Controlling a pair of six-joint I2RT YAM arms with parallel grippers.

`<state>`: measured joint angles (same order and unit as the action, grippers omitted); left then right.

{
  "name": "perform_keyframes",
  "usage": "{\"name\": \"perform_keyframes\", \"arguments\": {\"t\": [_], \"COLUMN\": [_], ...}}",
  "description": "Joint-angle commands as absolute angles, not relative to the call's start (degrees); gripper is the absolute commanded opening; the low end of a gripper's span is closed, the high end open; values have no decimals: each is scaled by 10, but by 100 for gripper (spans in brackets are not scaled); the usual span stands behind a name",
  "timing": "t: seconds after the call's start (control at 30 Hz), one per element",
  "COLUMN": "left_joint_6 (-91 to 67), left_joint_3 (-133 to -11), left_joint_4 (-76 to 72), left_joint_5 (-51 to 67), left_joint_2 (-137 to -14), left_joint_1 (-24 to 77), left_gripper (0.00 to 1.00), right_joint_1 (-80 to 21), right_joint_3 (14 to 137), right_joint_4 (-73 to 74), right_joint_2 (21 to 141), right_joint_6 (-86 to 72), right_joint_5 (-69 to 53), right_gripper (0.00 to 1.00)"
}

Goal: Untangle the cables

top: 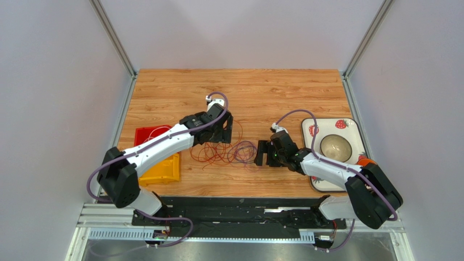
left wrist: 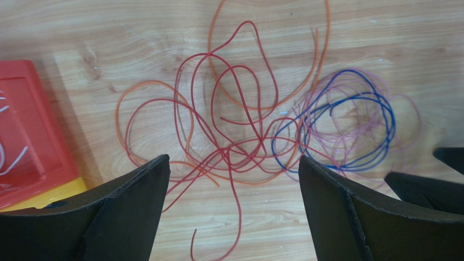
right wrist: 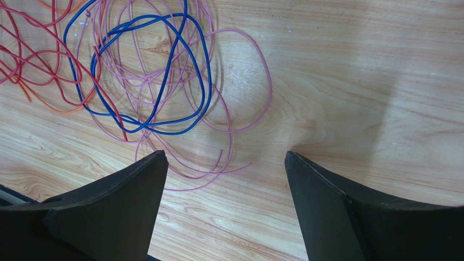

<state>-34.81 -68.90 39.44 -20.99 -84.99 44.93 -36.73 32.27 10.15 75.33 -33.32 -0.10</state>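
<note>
Several red wires cross between my open fingers, clear of the blue loops. My left gripper lowers onto that crossing and closes on them next.
The cables (top: 226,152) lie as a loose tangle on the wooden table between my two grippers. In the left wrist view, red and orange loops (left wrist: 229,136) fill the middle, with blue and lilac loops (left wrist: 348,125) to their right. My left gripper (left wrist: 233,163) hovers over the red wires, wide open. A loose red end lies on the table below the gap between its fingers, and nothing is held. My right gripper (right wrist: 223,157) is open too, just right of the blue and lilac loops (right wrist: 163,81), with lilac wire ends and a red one reaching near its left finger.
A red bin (top: 150,136) and a yellow bin (top: 160,171) sit at the left; the red bin (left wrist: 27,136) holds white wires. At the right stands a strawberry-print tray (top: 348,128) with a bowl (top: 335,145). An orange object (top: 366,161) sits by the right arm.
</note>
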Motion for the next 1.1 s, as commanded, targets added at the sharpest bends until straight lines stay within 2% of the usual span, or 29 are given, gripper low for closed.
{"name": "perform_keyframes", "arguments": {"t": [0.0, 0.43, 0.63, 0.8, 0.83, 0.9, 0.93, 1.0, 1.03, 1.07], "left_joint_6": [-370, -392, -398, -396, -396, -396, -393, -394, -392, -393], "left_joint_3": [-674, -681, -676, -679, -681, -684, -685, -691, -693, -694], "left_joint_4": [343, 309, 291, 287, 291, 295, 298, 305, 308, 312], "left_joint_5": [-178, -159, -149, -149, -152, -156, -160, -166, -167, -168], "left_joint_2": [-906, -1025, -1047, -1052, -1052, -1049, -1049, -1049, -1047, -1048], "left_joint_1": [438, 413, 410, 409, 408, 408, 408, 408, 409, 408], "left_gripper": [96, 97, 87, 62, 50, 43, 33, 23, 12, 7], "right_joint_1": [-368, -368, -367, -368, -368, -368, -368, -368, -368, -368], "right_joint_3": [325, 331, 335, 338, 338, 340, 341, 343, 344, 345], "right_joint_4": [106, 105, 107, 107, 108, 110, 109, 110, 112, 112], "right_joint_2": [765, 777, 784, 789, 791, 793, 795, 797, 799, 800], "right_joint_6": [-328, -325, -324, -323, -323, -323, -322, -322, -323, -322], "right_joint_5": [-8, -14, -18, -19, -19, -19, -19, -19, -20, -20], "right_gripper": [88, 88, 87, 88, 87, 87, 87, 87, 87, 86]}}
